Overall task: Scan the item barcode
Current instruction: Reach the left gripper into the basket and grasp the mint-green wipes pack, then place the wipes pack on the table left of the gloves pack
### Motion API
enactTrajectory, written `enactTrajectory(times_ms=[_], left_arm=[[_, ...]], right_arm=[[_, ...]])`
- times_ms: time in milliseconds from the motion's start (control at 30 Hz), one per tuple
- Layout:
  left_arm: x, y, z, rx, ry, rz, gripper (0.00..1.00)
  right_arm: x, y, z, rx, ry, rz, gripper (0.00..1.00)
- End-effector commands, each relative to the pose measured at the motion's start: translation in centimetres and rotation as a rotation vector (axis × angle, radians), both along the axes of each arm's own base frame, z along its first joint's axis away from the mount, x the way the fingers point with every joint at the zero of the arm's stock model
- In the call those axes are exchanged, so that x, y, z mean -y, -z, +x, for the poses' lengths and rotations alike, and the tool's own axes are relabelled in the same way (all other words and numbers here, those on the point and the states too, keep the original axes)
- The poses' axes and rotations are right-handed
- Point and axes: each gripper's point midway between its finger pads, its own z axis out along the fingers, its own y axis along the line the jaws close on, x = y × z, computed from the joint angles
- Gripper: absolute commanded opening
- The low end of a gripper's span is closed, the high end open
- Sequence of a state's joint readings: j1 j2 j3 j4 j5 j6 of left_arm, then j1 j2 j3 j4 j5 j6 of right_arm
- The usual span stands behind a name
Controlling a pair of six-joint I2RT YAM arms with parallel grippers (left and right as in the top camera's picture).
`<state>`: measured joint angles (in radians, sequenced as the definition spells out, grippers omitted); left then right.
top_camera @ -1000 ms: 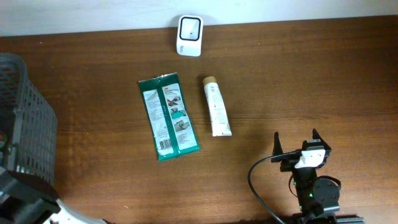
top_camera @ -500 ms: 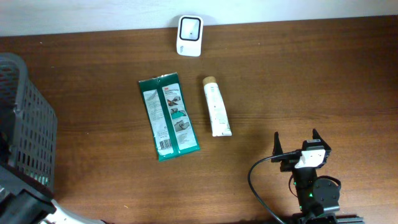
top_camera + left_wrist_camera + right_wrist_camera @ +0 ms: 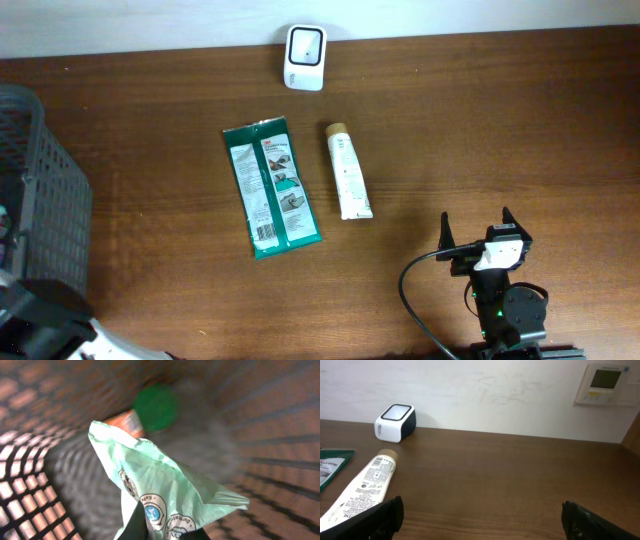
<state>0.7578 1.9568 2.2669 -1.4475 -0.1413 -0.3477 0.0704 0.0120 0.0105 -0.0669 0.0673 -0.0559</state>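
Note:
My left gripper rises next, crosses right in the overhead view to the tabletop (image 3: 222,200) beside the green pouch and lowers to release. The basket's sides hem the gripper in.
In the left wrist view, my left gripper (image 3: 165,529) is down inside the grey mesh basket (image 3: 30,485), shut on a pale mint-green packet (image 3: 165,480) printed with round logos. The packet stands crumpled between the dark fingers (image 3: 137,525). Behind it lie a green cap (image 3: 156,407) and something orange (image 3: 125,422), both blurred. The white barcode scanner (image 3: 304,57) stands at the table's far edge, also seen as the scanner (image 3: 395,422) in the right wrist view. My right gripper (image 3: 478,232) rests open at the front right, holding nothing.
The basket (image 3: 40,190) fills the left edge of the table. A dark green pouch (image 3: 270,187) and a white tube (image 3: 348,171) lie side by side mid-table. A black cable (image 3: 415,300) loops beside the right arm. A wall panel (image 3: 606,384) hangs behind.
The part of the left arm seen at the lower left by the basket has shifted slightly. The right arm, pouch, tube and scanner have not moved.

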Motion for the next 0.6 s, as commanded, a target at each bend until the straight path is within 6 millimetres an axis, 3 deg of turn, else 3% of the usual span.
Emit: enactTrajectory(times_ms=[0, 33, 100, 133, 233, 367, 467, 567], left_arm=[[6.5, -9.8, 3.1, 0.222, 0.175, 0.134, 0.0], [9.4, -11.7, 4.0, 0.258, 0.271, 0.171, 0.0], [15.9, -13.0, 5.9, 0.271, 0.465, 0.182, 0.0], [19.9, -11.6, 6.8, 0.206, 0.566, 0.166, 0.0], [24.9, -5.5, 7.5, -0.023, 0.686, 0.135, 0.0], [27.2, 6.8, 6.7, -0.268, 0.618, 0.043, 0.0], [28.1, 15.7, 6.2, -0.307, 0.636, -0.016, 0.0], [28.5, 20.7, 5.8, -0.291, 0.646, -0.01, 0.0]], right_arm=[[0.4, 0.3, 0.0, -0.007, 0.019, 0.003, 0.98], [0.4, 0.3, 0.0, -0.007, 0.019, 0.003, 0.98], [0.4, 0.3, 0.0, -0.006, 0.019, 0.003, 0.98], [0.4, 0.3, 0.0, -0.007, 0.019, 0.003, 0.98], [0.4, 0.3, 0.0, -0.006, 0.019, 0.003, 0.98], [0.4, 0.3, 0.0, -0.006, 0.019, 0.003, 0.98], [0.4, 0.3, 0.0, -0.006, 0.019, 0.003, 0.98], [0.4, 0.3, 0.0, -0.007, 0.019, 0.003, 0.98]])
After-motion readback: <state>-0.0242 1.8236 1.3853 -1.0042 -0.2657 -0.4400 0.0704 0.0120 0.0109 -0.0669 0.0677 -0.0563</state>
